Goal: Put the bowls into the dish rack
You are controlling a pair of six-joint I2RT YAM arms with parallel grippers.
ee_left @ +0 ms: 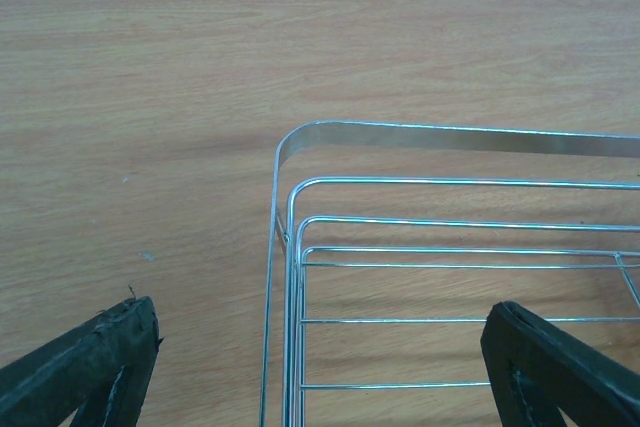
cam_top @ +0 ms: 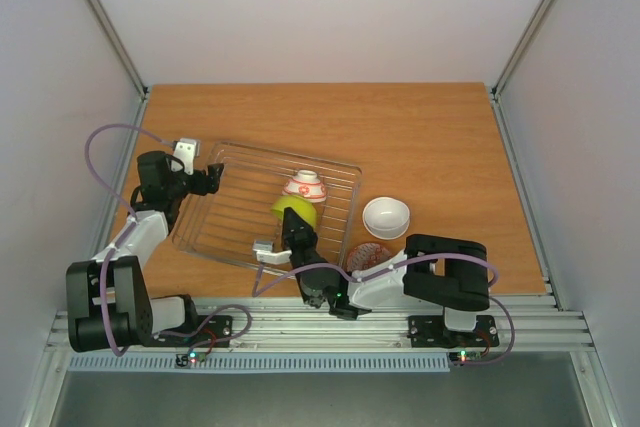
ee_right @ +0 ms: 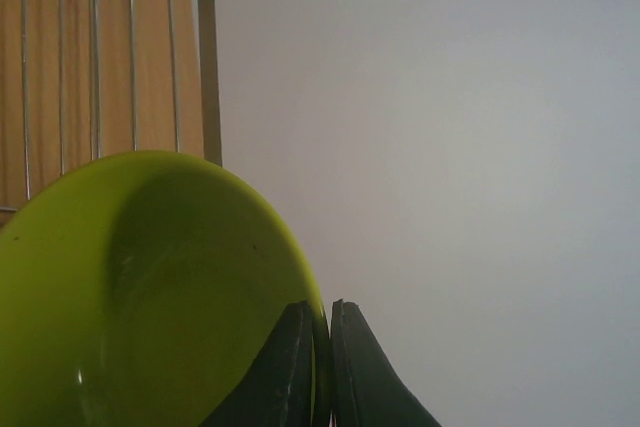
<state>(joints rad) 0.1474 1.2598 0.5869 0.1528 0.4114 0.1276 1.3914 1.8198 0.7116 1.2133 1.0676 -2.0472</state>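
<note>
The lime green bowl (cam_top: 293, 211) hangs tilted close beside the patterned bowl. My right gripper will lower back toward the rack's near wires and release the lime green bowl's rim.
The dish rack (cam_top: 215, 227) lies left of centre on the wooden table. A white bowl with red pattern (cam_top: 305, 186) stands in its right part. My right gripper (cam_top: 293, 229) is shut on the rim of the lime green bowl (cam_top: 293, 211) and holds it tilted over the rack, next to the patterned bowl. In the right wrist view the fingers (ee_right: 322, 309) pinch the green rim (ee_right: 150, 287). My left gripper (cam_top: 210, 179) is open and empty over the rack's far left corner (ee_left: 300, 187). The orange bowl is out of view.
A plain white bowl (cam_top: 386, 217) sits on the table right of the rack. A bowl with a red-patterned inside (cam_top: 368, 255) sits near the front, partly hidden by the right arm. Grey walls enclose the table on three sides.
</note>
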